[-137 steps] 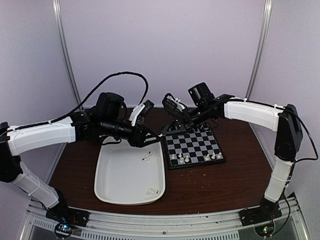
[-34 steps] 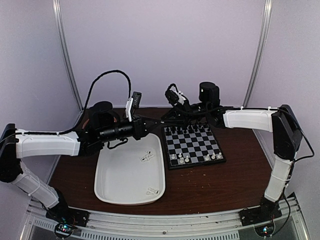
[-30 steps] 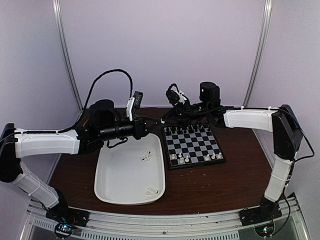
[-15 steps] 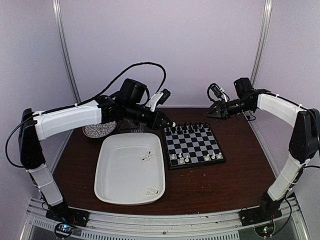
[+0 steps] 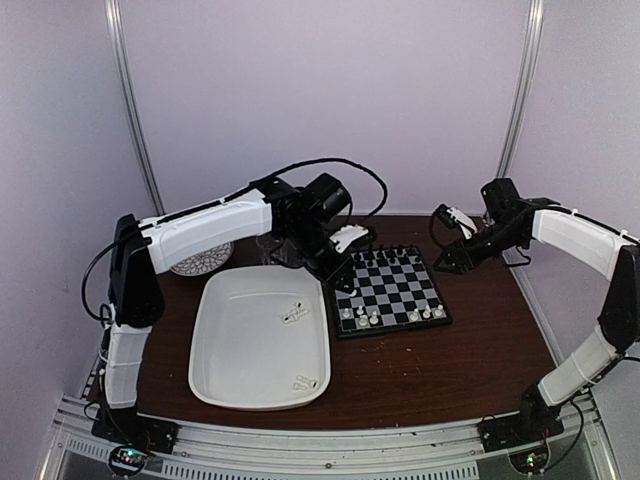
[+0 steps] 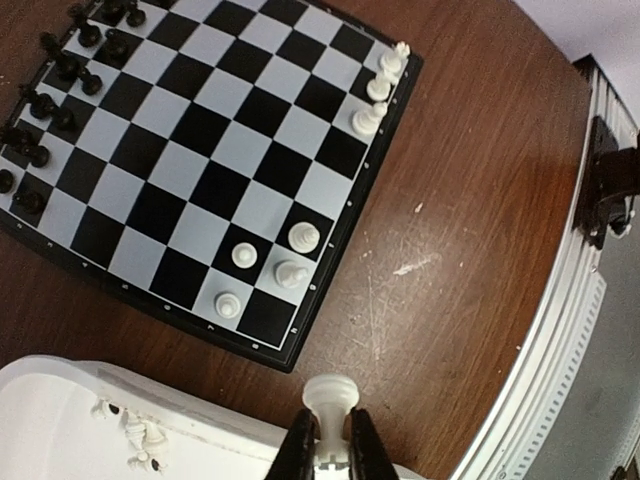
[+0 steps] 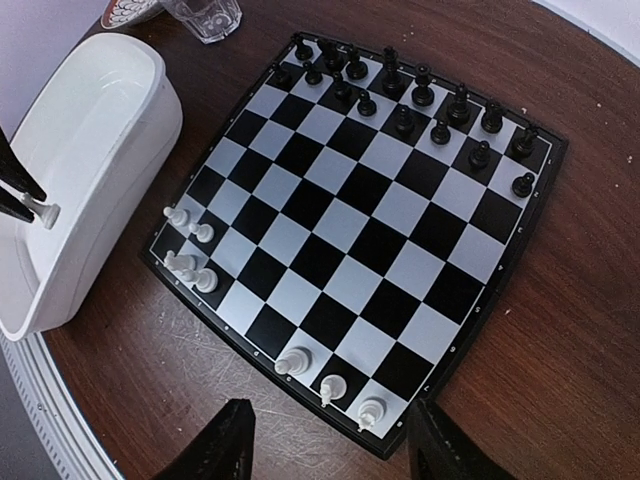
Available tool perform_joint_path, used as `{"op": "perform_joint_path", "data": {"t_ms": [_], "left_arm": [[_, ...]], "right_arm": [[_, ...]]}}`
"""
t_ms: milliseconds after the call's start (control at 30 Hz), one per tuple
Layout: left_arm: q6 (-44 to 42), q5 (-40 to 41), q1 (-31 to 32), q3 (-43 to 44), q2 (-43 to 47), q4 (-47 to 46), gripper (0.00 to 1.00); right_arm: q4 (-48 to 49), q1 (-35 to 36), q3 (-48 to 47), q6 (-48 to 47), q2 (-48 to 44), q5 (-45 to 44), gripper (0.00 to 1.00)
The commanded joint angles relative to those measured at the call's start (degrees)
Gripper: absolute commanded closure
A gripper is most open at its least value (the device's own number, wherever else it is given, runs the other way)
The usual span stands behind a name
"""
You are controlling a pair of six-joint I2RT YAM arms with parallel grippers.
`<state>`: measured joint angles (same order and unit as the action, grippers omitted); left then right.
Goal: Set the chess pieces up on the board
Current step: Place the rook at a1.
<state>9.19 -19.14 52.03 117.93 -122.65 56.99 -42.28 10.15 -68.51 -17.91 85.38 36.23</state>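
Observation:
The white chess piece goes down past the tray rim (image 6: 70,385) onto the board's near black corner square (image 6: 266,318) next. My left gripper releases it there, as that square is empty.
The board (image 5: 396,296) lies right of the white tray (image 5: 240,385). White chess pieces (image 5: 361,317) stand in two small groups on its near rows, and a few more (image 5: 294,315) lie in the tray. My left gripper (image 5: 336,272) hangs by the board's left edge, shut on a white chess piece (image 6: 329,398) whose round end sticks out past the fingertips. In the left wrist view that gripper (image 6: 328,428) is above the tray rim (image 6: 70,385), close to the board's corner (image 6: 288,360). My right gripper (image 7: 333,442) stands wide open and holds nothing, above the board's near right edge (image 7: 455,440).
Black chessmen (image 7: 405,95) fill the board's two far rows. A clear glass (image 7: 205,15) and a patterned round bowl (image 5: 196,262) sit beyond the tray. The table's metal rail (image 6: 565,310) runs along the near edge.
My left arm has swung right, from the tray's far side to the board's left edge, still gripping the white piece. My right gripper has opened and drawn back to the board's right.

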Motion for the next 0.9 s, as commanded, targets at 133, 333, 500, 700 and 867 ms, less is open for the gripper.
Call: {"op": "perform_joint_path", "data": {"t_ms": [133,333,500,700,867], "left_arm": [[-5.2,6.6,3.6,12.0,-9.3,15.1,0.95],[-5.7,9.3,4.7,14.6,-12.6,16.9,0.95],[-6.5,11.7,5.4,15.6,-14.8,17.3,0.95],[-6.8,12.1,5.5,16.0,-16.3,15.8,0.95],[-6.9,11.9,5.5,16.8,-17.8,14.9,0.95]], "right_arm": [[0.9,-0.6,1.1,-3.3,-1.0,-4.7,0.44],[0.7,-0.6,1.1,-3.7,-0.4,-4.3,0.44],[0.4,-0.6,1.0,-3.7,-0.3,-3.9,0.44],[0.3,-0.6,1.0,-3.7,-0.3,-3.8,0.44],[0.2,-0.6,1.0,-3.8,-0.1,-3.7,0.44]]}}
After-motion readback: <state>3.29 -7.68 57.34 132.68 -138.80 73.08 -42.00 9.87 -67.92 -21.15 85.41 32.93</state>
